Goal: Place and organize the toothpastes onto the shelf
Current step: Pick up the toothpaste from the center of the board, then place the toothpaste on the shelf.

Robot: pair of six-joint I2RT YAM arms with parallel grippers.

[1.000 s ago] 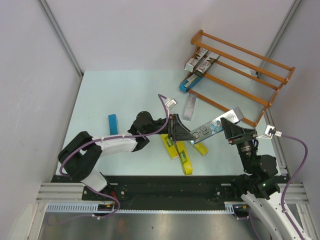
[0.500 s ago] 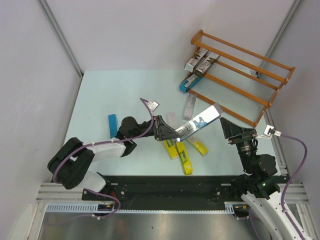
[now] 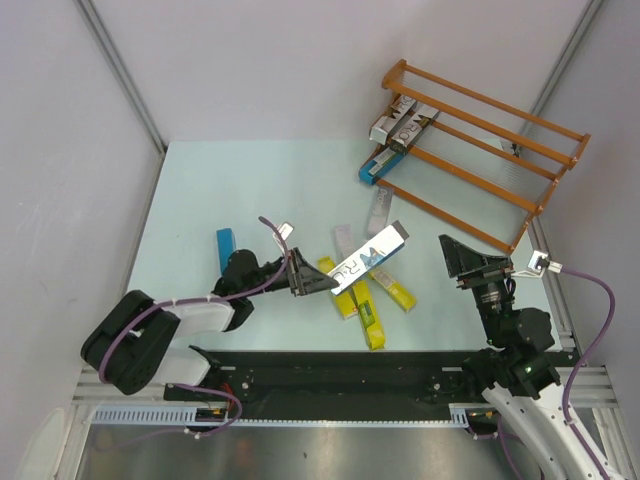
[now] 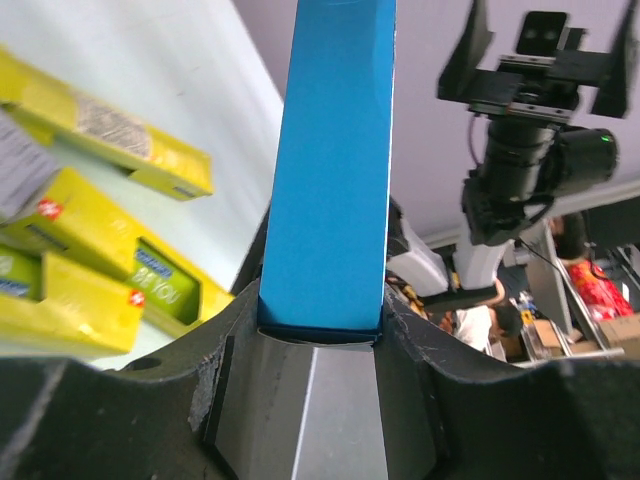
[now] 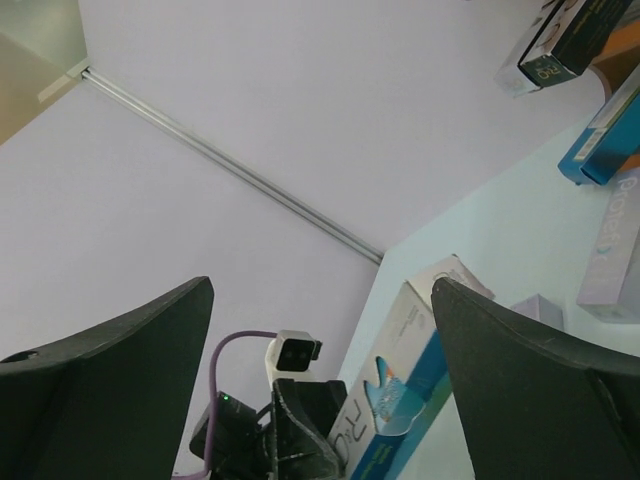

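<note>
I need to move my left gripper outward toward the shelf next and release the silver-grey carton on the shelf's rails beside the blue carton, because that spot is still empty.
My left gripper is shut on one end of a silver-grey toothpaste carton that points up and to the right above the table. In the left wrist view the carton's blue side stands between my fingers. My right gripper is open and empty, to the right of the carton's free end; from its wrist view I see the held carton. The orange-brown shelf stands at the far right with silver cartons and a blue one at its left end.
Three yellow cartons lie under and near the held carton. A silver carton lies in front of the shelf, another of like size, partly hidden by the held carton, beside it. A blue carton lies at the left.
My left gripper has drawn back to the left with the silver carton, away from the right gripper, which had been at its far end. The right arm has stayed in place.
</note>
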